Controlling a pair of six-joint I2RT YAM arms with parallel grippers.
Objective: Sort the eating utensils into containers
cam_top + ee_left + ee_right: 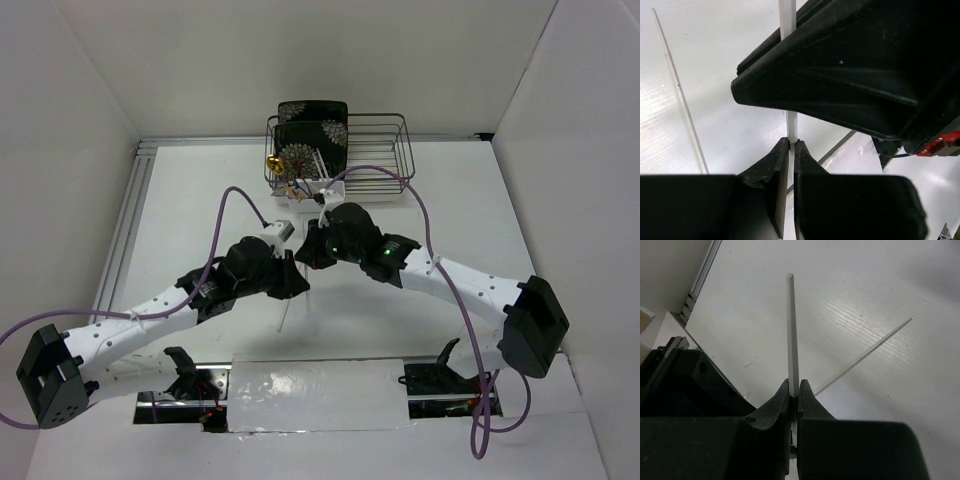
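Note:
The white caddy (335,190), already holding utensils, stands outward of my right gripper. That gripper next rises and tilts outward over the caddy, then releases the chopstick there.
My left gripper (793,142) is shut on a pale chopstick (791,125), which runs up behind the black body of the right gripper (850,75). My right gripper (794,385) is also shut on a pale chopstick (791,330), whose tip points away over the table. In the top view the two grippers, left (297,283) and right (308,252), meet at mid-table, just in front of the white caddy (335,190). The caddy holds several utensils, among them a gold spoon (272,162). A second chopstick lies on the table (865,355), and it also shows in the left wrist view (682,100).
The black wire dish rack (385,150) stands at the back behind the caddy, with black floral plates (312,130) upright in it. White walls close in the table on the left, right and back. A taped strip (320,385) runs along the near edge.

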